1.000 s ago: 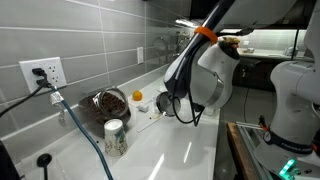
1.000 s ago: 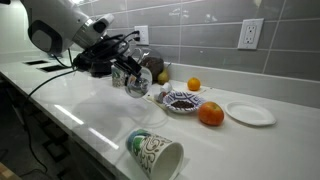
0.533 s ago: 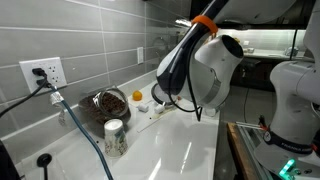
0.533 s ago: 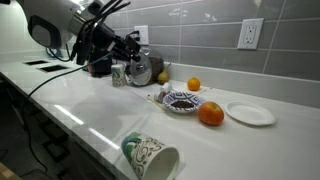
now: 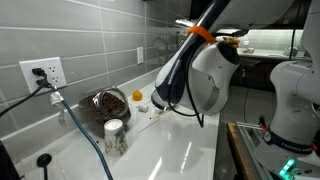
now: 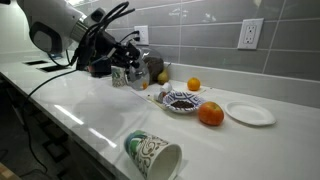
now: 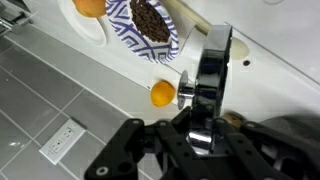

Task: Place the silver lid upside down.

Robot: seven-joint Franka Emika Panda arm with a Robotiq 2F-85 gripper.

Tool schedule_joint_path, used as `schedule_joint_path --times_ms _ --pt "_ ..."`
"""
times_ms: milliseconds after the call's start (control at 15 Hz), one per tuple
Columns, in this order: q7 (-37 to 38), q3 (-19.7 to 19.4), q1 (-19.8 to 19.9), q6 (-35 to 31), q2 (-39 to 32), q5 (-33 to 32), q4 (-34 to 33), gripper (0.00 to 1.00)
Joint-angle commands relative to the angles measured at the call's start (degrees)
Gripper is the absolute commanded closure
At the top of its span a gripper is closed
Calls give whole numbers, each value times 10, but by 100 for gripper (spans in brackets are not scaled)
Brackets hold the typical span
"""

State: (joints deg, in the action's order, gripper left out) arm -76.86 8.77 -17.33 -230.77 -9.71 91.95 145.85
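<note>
I will next turn my gripper while lowering it toward the white counter near the dark round vessel, since the lid hangs on edge with its knob sideways.
My gripper point(image 7: 205, 128) is shut on the silver lid point(image 7: 213, 70) and holds it on edge above the white counter. The lid's silver knob point(image 7: 184, 90) points sideways toward a small orange point(image 7: 162, 94). In an exterior view the gripper point(image 6: 133, 72) holds the shiny lid point(image 6: 142, 71) close to the tiled wall, just above the counter. In an exterior view the arm's body point(image 5: 205, 75) hides the lid and the jaws.
A patterned bowl of dark bits point(image 6: 182, 100), a large apple point(image 6: 211, 114), a small orange point(image 6: 193, 84) and a white plate point(image 6: 250, 113) stand along the wall. A patterned cup point(image 6: 155, 155) lies at the front edge. A dark round vessel point(image 5: 103, 104) and an upside-down patterned cup point(image 5: 114, 135) are nearby.
The gripper has moved with the lid a little up and toward the wall. Little has changed in the last half second.
</note>
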Motion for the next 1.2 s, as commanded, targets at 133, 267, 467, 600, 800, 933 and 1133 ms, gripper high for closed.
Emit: schedule_joint_path --times_ms 133,267,467,600,800,933,1133 --pt "-60 12 4 -13 -71 -48 -35 97" --pt "-70 6 0 -30 -89 -76 -41 97" --pt "-78 0 -5 -45 -110 -122 -47 97" --pt "-86 -6 -9 -56 -124 -161 -50 97" --pt "-98 -18 -16 -77 -146 -209 -58 97" --pt "-105 -25 -19 -86 -160 -229 -64 97" --pt "-108 -33 -23 -94 -177 -250 -71 97"
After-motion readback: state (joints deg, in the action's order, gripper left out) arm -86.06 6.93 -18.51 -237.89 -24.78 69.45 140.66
